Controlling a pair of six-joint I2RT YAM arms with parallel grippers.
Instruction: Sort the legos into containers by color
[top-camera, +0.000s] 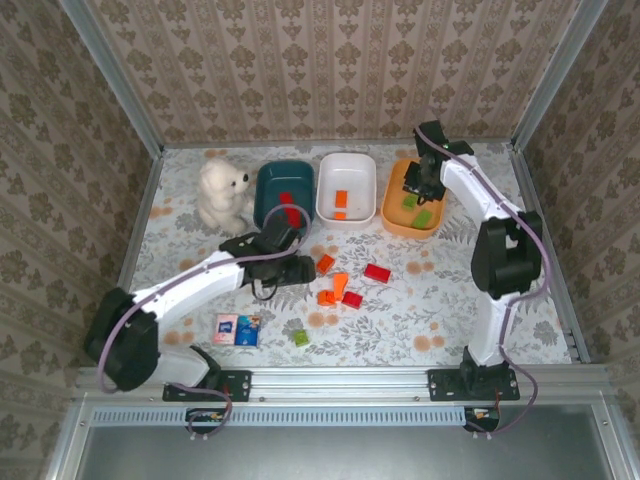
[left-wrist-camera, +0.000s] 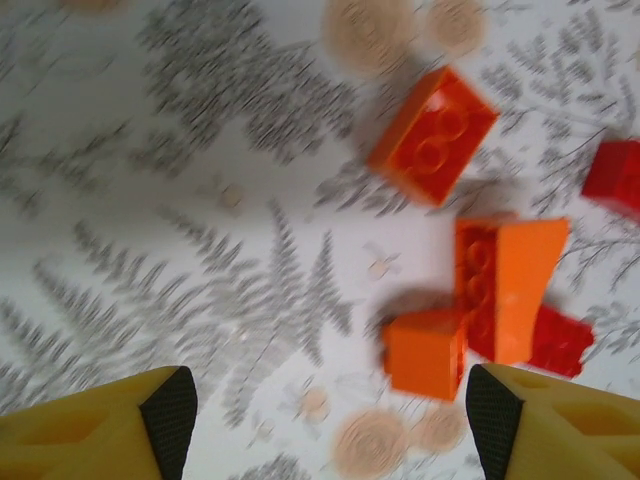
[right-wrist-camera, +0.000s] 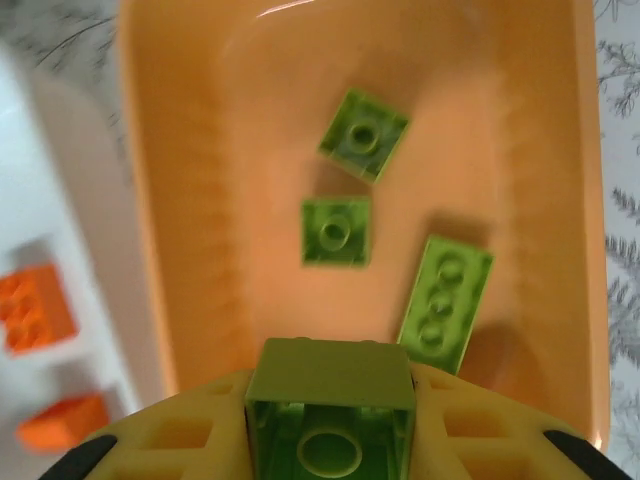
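Note:
My left gripper should next move over the loose orange lego (top-camera: 325, 263) nearest the white bowl and go down around its sides, because that lego is clear of the others.
My right gripper (right-wrist-camera: 330, 425) is shut on a lime green lego (right-wrist-camera: 331, 400) and hovers over the orange bowl (right-wrist-camera: 180, 200), where three green legos (right-wrist-camera: 336, 230) lie. My left gripper (left-wrist-camera: 332, 420) hangs open and empty low over the table, a small orange lego (left-wrist-camera: 425, 352) just inside its right finger. Past it lie more orange legos (left-wrist-camera: 433, 135) and red ones (left-wrist-camera: 615, 175). From above, the teal bowl (top-camera: 266, 185) holds red legos, the white bowl (top-camera: 325, 190) orange ones. A loose green lego (top-camera: 301, 338) lies near the front.
A white plush bear (top-camera: 222, 192) sits left of the teal bowl. A flat blue-and-pink packet (top-camera: 237, 329) lies front left. Patterned walls close in the table on three sides, and a metal rail runs along the near edge.

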